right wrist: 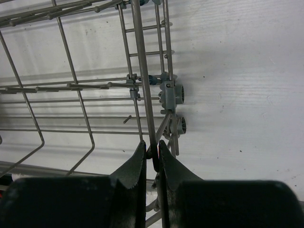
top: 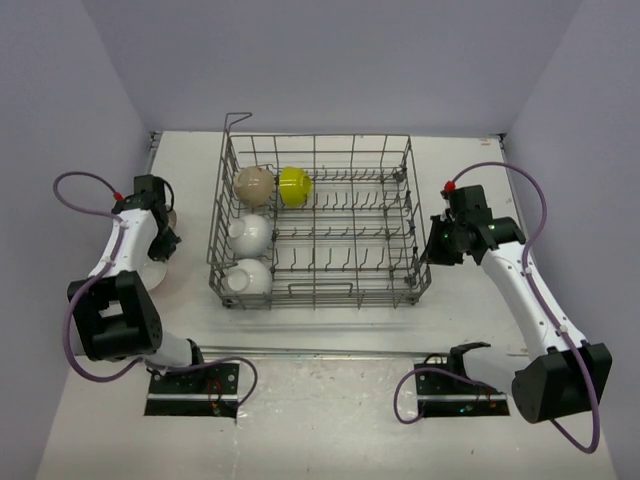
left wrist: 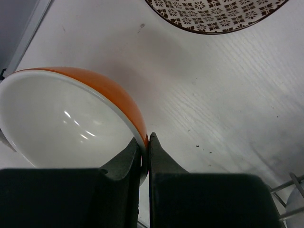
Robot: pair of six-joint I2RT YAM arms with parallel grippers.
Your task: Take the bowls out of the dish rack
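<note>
My left gripper lowers next until the orange bowl meets the table on the near side of the patterned bowl, then opens, since that spot is bare.
The grey wire dish rack (top: pixel 318 137) stands mid-table. At its left end it holds a beige bowl (top: pixel 254 185), a yellow-green bowl (top: pixel 294 186) and two white bowls (top: pixel 249 234) (top: pixel 248 277). My left gripper (top: pixel 164 244) is left of the rack, low over the table. In the left wrist view it (left wrist: pixel 146 140) is shut on the rim of an orange bowl with a white inside (left wrist: pixel 57 118). My right gripper (top: pixel 432 251) is at the rack's right side. In the right wrist view it (right wrist: pixel 152 148) is shut on a rim wire of the rack (right wrist: pixel 141 71).
A brown-and-white patterned bowl (left wrist: pixel 213 14) lies on the table just beyond the orange bowl. Purple walls close in the table on the left, back and right. A metal strip (top: pixel 330 351) runs along the near edge in front of the arm bases.
</note>
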